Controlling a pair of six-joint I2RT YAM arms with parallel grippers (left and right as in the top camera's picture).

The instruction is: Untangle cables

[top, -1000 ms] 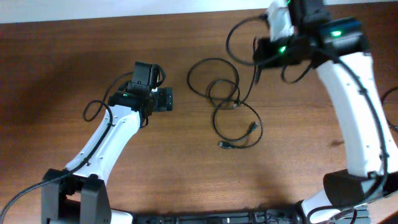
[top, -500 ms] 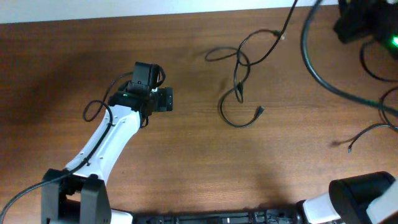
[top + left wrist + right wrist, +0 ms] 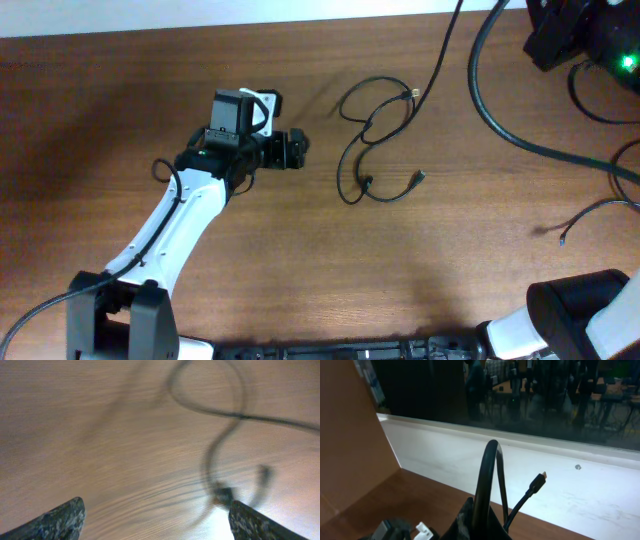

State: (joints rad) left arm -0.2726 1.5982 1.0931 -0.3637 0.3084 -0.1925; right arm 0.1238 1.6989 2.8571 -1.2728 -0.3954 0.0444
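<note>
The cable's nearest piece [image 3: 345, 156] lies to the right of my left gripper in the overhead view. The open fingers travel that way across clear wood onto it next.
Thin black cables [image 3: 368, 128] lie in loose crossing loops on the wooden table, with small plugs [image 3: 418, 179] at their ends. One strand [image 3: 445, 50] runs from them up past the top edge. My left gripper [image 3: 292, 150] is open and empty, just left of the loops. Its wrist view shows the gripper [image 3: 156, 507] over bare wood, with blurred cable [image 3: 220, 445] ahead. My right arm [image 3: 575, 35] is raised high at the top right. Its gripper [image 3: 482, 520] is shut on a black cable [image 3: 492, 460] that arches up, a plug [image 3: 540, 479] dangling beside it.
Another thin cord with a plug end [image 3: 565, 238] lies at the right edge of the table. A thick black wire [image 3: 500, 110] sweeps across the upper right near the camera. A white ledge [image 3: 470, 460] runs along the table's far edge.
My left gripper has moved right, toward the loops. The cables on the table have shifted and settled left since half a second ago. The right arm, which rose a second ago, stays high.
</note>
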